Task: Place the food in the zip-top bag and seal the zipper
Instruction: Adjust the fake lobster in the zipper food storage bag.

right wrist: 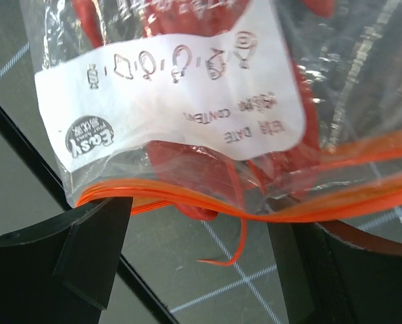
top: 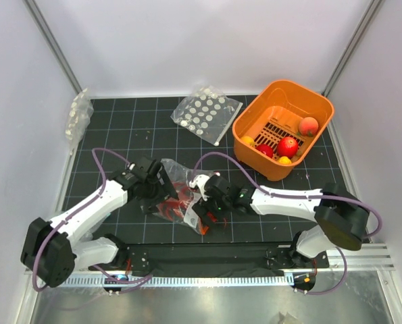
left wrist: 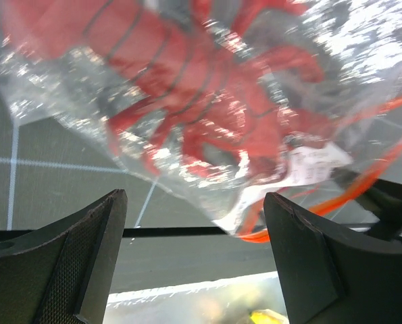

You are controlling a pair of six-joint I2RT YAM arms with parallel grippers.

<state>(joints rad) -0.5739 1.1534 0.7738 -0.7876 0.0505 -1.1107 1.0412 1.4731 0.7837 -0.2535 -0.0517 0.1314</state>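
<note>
My right gripper moves to the left in the top view next and closes on the fake lobster's red claw (right wrist: 242,237), since it pokes out past the orange zipper.
The clear zip-top bag (top: 176,173) lies on the dark mat between my two grippers. The red fake lobster (left wrist: 207,101) is inside it. The orange zipper (right wrist: 363,201) runs across the right wrist view just beyond my right gripper (right wrist: 201,233), whose jaws stand open on either side of it. One thin antenna and the tip of a red claw poke out of the mouth. My left gripper (left wrist: 194,226) is open at the bag's other side, with a bag corner (left wrist: 255,229) close to its right finger. Round fruit balls (top: 288,146) sit in the orange basket.
The orange slotted basket (top: 253,116) stands at the back right. A clear bag with rows of white discs (top: 206,115) lies behind the work spot, and another clear bag (top: 79,116) rests at the mat's far left edge.
</note>
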